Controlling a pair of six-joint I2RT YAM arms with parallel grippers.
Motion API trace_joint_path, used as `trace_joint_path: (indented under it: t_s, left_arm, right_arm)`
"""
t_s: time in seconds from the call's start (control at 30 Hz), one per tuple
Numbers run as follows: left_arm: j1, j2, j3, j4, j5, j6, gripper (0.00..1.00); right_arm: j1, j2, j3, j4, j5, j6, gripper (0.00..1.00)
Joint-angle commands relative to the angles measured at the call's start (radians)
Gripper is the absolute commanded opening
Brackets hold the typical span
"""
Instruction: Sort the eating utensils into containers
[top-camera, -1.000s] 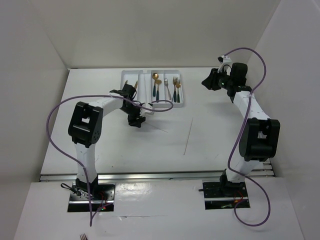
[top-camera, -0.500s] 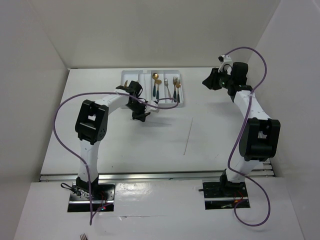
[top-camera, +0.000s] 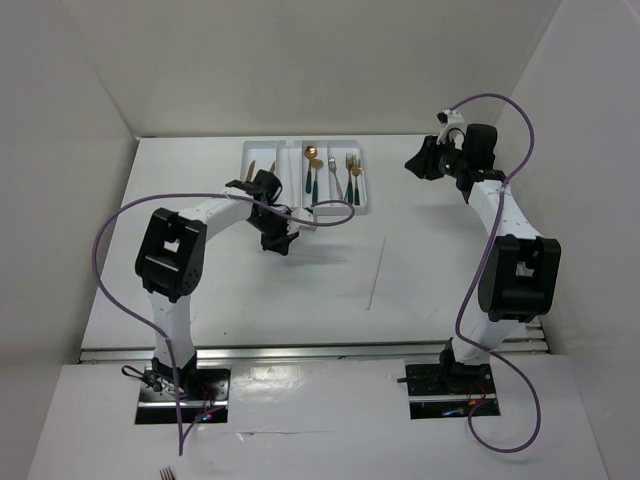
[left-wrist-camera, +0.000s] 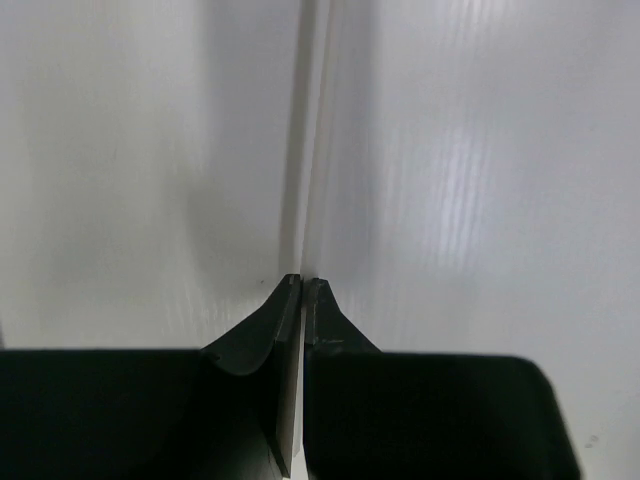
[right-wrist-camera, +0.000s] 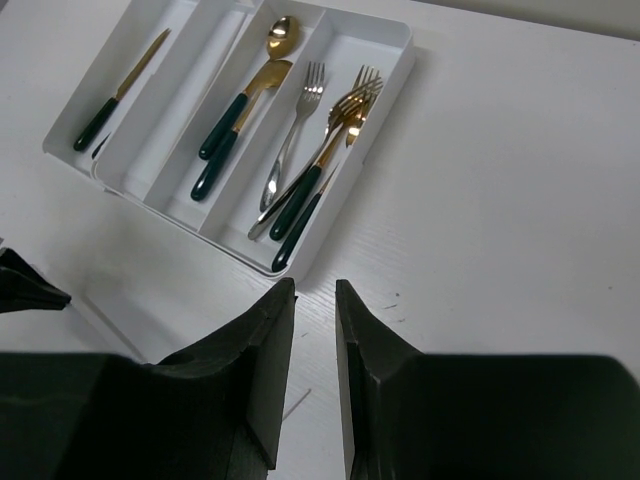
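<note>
Next, my left gripper lifts outward, then lowers the thin pale stick into the compartment between knife (right-wrist-camera: 120, 95) and spoons and releases it. That compartment lies outward of the gripper.
My left gripper (top-camera: 278, 243) (left-wrist-camera: 303, 283) is low over the table just in front of the white tray (top-camera: 250, 150). Its jaws are pressed together on a thin pale stick (left-wrist-camera: 308, 150) that runs straight out ahead of the fingertips. A second pale stick (top-camera: 377, 272) lies loose on the table right of centre. The tray's (right-wrist-camera: 400, 40) compartments hold a teal-handled knife (right-wrist-camera: 120, 95), spoons (right-wrist-camera: 240, 105) and several forks (right-wrist-camera: 320, 150). My right gripper (top-camera: 415, 165) (right-wrist-camera: 315, 287) hangs in the air right of the tray, jaws a little apart with nothing between them.
White walls close in the table at the back and on both sides. A purple cable (top-camera: 320, 215) loops from the left arm over the tray's near edge. The left gripper's dark tip (right-wrist-camera: 25, 285) shows at the left edge of the right wrist view.
The left gripper's jaws have closed onto the thin stick, after a small shift in front of the tray. The right arm has stayed where it was.
</note>
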Motion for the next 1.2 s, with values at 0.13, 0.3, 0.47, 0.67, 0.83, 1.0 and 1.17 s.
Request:
trace_joint_path:
  t_s: [0.13,0.3,0.47,0.67,0.83,1.0,1.17]
  left_arm:
    - [-0.015,-0.195,0.016,0.026,0.152,-0.241,0.00]
    - [-0.015,-0.235,0.016,0.173,0.192,-0.458,0.00]
    - [0.046,-0.244,0.002,0.454,0.171,-0.955,0.00]
    - [0.078,-0.145,0.086,0.588,-0.017,-1.310,0.00]
    - [0.078,-0.028,0.252,0.550,-0.191,-1.447,0.00]
    - [0.115,0.112,0.390,0.503,-0.240,-1.560,0.00]
    - [0.115,0.159,0.413,0.534,-0.324,-1.580,0.00]
  right_arm:
    - [-0.007,-0.019,0.006,0.019,-0.031,0.024,0.30]
    - [0.002,-0.019,-0.003,0.028,-0.031,0.033,0.30]
    - [0.002,-0.019,-0.003,0.028,-0.031,0.033,0.30]
    - [0.002,-0.019,-0.003,0.019,-0.022,0.033,0.30]
    - [0.002,-0.019,-0.003,0.010,-0.022,0.033,0.30]
    - [0.002,-0.019,-0.013,0.010,-0.012,0.024,0.30]
    - [-0.007,-0.010,-0.013,0.010,-0.012,0.024,0.30]
